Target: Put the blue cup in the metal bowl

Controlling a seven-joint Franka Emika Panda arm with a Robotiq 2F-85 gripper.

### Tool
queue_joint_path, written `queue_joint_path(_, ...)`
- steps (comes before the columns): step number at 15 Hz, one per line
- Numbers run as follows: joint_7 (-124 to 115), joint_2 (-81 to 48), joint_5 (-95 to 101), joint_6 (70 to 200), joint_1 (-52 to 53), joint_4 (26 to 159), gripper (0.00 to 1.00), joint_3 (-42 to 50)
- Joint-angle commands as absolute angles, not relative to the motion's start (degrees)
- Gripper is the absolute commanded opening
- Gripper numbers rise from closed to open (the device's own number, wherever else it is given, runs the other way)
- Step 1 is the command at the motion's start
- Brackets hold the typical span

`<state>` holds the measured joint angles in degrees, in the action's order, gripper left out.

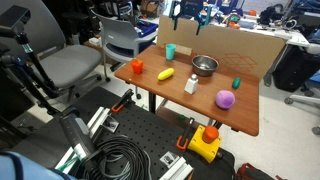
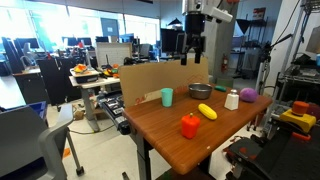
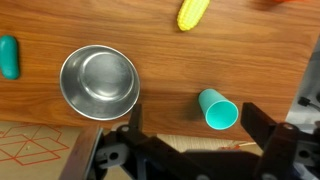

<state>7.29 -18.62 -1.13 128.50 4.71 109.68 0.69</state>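
I need to move my gripper to the right in the wrist view and down onto the blue cup's bowl-side rim (image 1: 173, 46) (image 3: 207, 115) next, because the cup's open end faces up.
The blue cup (image 3: 218, 109) stands upright on the wooden table, open end up; it shows in both exterior views (image 1: 171, 51) (image 2: 167, 97). The metal bowl (image 3: 99, 82) sits empty on the table a short way from the cup, also in both exterior views (image 1: 205, 65) (image 2: 200, 91). My gripper (image 3: 198, 135) is open and empty. It hangs high above the back of the table (image 1: 190, 12) (image 2: 194, 45). In the wrist view the cup lies between the two fingers, nearer the right one.
On the table (image 1: 200, 110) are a yellow corn toy (image 3: 193, 13), a dark green block (image 3: 8, 56), a purple ball (image 1: 225, 98), a white bottle (image 1: 191, 84) and an orange object (image 1: 137, 66). A cardboard wall (image 1: 225, 42) stands along the back edge.
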Motion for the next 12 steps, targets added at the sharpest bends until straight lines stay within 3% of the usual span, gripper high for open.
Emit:
queue_joint_path(1, 4.06, -23.83, 1.77, 128.67, 4.98, 104.53, 1.0, -0.6)
queue_joint_path(12, -1.53, -35.24, 6.56, 126.73, 7.11, 94.76, 1.0, -0.57)
